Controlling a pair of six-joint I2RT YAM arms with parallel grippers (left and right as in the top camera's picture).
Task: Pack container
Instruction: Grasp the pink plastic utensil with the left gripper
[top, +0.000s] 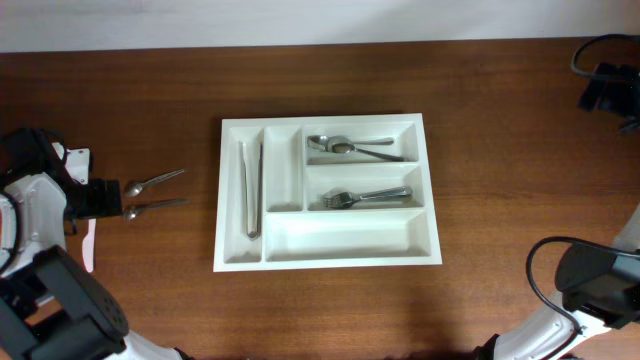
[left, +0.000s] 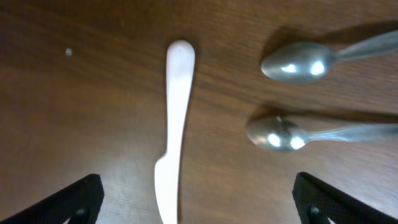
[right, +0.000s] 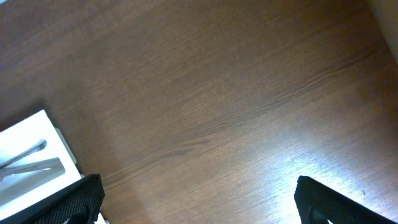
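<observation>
The left gripper should go down toward the tabletop onto the handle of the white plastic knife (left: 175, 126), as the knife already lies lengthwise between its open fingers.
The white container (top: 228, 200) lies mid-table, seen from overhead. Its left narrow compartment holds metal knives (top: 250, 188), the upper right one holds spoons (top: 345, 147), and the middle right one holds forks (top: 360, 197). Two metal spoons (top: 152, 181) (top: 155, 208) and a white plastic knife (top: 88, 245) lie on the table left of it. My left gripper (top: 100, 198) is open and empty, just left of the spoons. The left wrist view shows the knife (left: 175, 118) between the open jaws (left: 199, 208), with both spoons (left: 297, 64) (left: 278, 135) to the right. My right gripper (top: 605, 88) (right: 199, 205) is open and empty above bare wood.
The second narrow compartment and the long front compartment of the container hold nothing. A corner of the container (right: 25, 134) shows at the left of the right wrist view. A black cable (top: 545, 275) loops at the front right.
</observation>
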